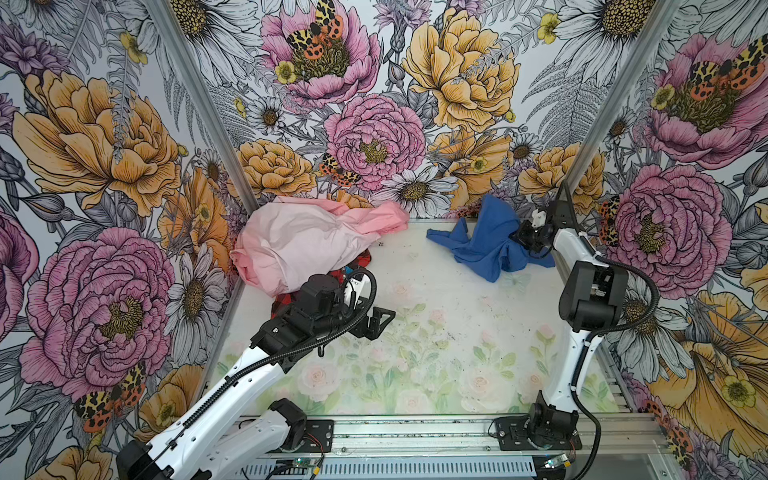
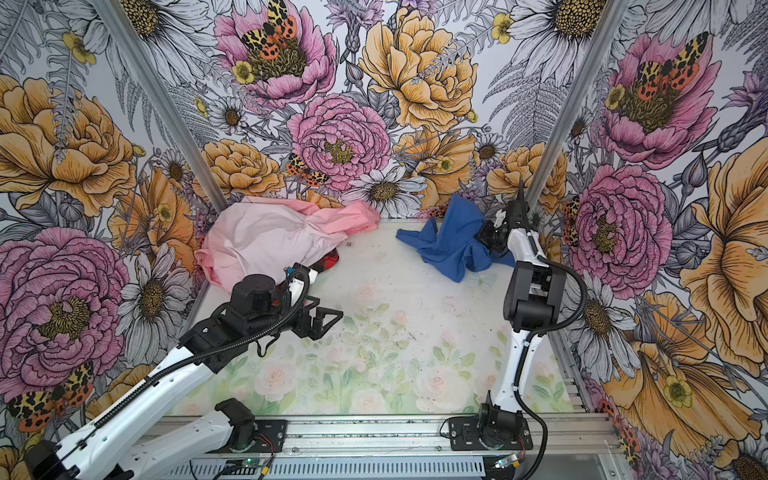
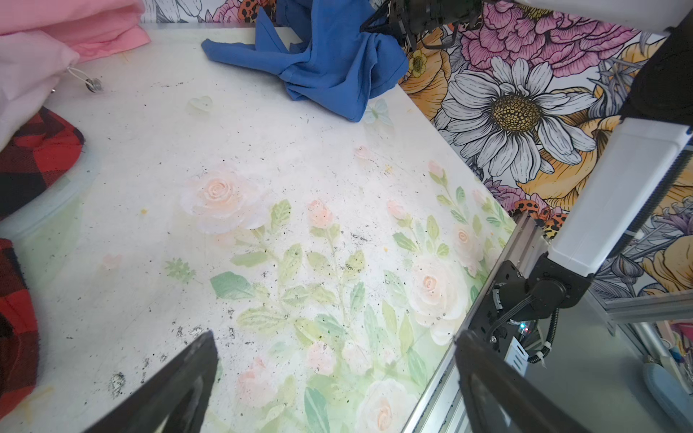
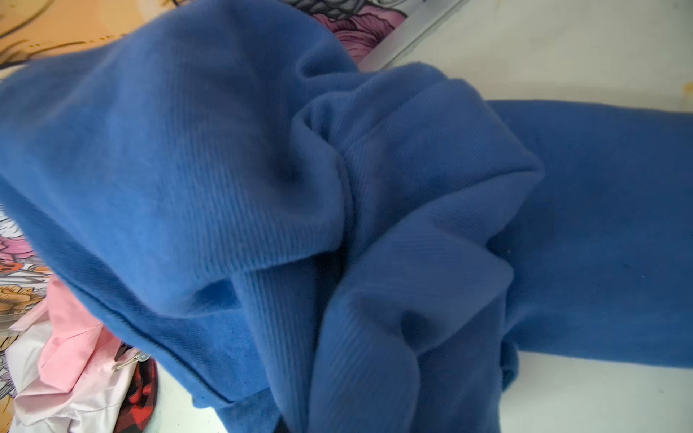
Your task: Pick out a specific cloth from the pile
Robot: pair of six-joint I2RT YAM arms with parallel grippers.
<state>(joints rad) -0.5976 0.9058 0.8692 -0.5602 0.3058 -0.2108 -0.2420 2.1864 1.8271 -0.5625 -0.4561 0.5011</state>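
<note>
The tabletop by the side is just below, so my right gripper should next go down a little and let go of the blue cloth's side there, well away from the pile.
The blue cloth [image 1: 478, 249] [image 2: 451, 247] [image 3: 330, 71] lies bunched at the back right of the table, away from the pile. One fold rises against the back wall. My right gripper [image 1: 518, 242] [image 2: 484, 239] is shut on the cloth's right side. In the right wrist view the cloth [image 4: 262, 187] fills the frame and hides the fingers. The pile [image 1: 299, 245] [image 2: 266, 241] sits at the back left, a big pale pink sheet over a red-and-black checked cloth [image 1: 284, 303] [image 3: 33, 157]. My left gripper [image 1: 380, 320] [image 2: 330, 318] [image 3: 333, 337] hovers open and empty in front of the pile.
Flower-printed walls close in the table [image 1: 436, 332] on three sides, with aluminium posts at the back corners. A metal rail [image 1: 415, 432] carrying both arm bases runs along the front edge. A small metal ring on a white cord [image 3: 93, 84] lies beside the pink sheet.
</note>
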